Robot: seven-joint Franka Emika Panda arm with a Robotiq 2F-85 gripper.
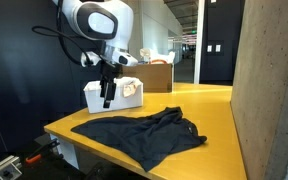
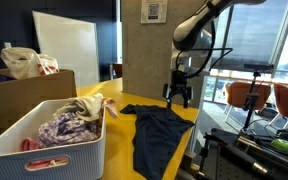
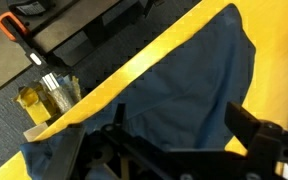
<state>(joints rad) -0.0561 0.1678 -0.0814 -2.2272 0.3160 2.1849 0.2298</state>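
My gripper should move down onto the garment's end near the white basket (image 1: 108, 123) (image 3: 181, 113) with its empty fingers spread, because the flat cloth is below them.
A dark blue garment (image 1: 144, 132) lies spread flat on the yellow table (image 1: 209, 100); it also shows in the other exterior view (image 2: 156, 135) and covers the middle of the wrist view (image 3: 174, 90), with table and floor around it. My gripper (image 1: 107, 101) hangs above the table over the garment's edge nearest the white basket, also seen in an exterior view (image 2: 179, 100). Its fingers (image 3: 174, 140) are spread apart with nothing between them, a short way above the cloth.
A white slatted laundry basket (image 2: 54, 150) with several crumpled clothes stands on the table beside the garment (image 1: 112, 95). A cardboard box (image 2: 24, 95) sits behind it. A concrete wall (image 1: 269, 80) bounds one table side. Chairs (image 2: 254, 95) and floor clutter (image 3: 44, 95) lie beyond the table edge.
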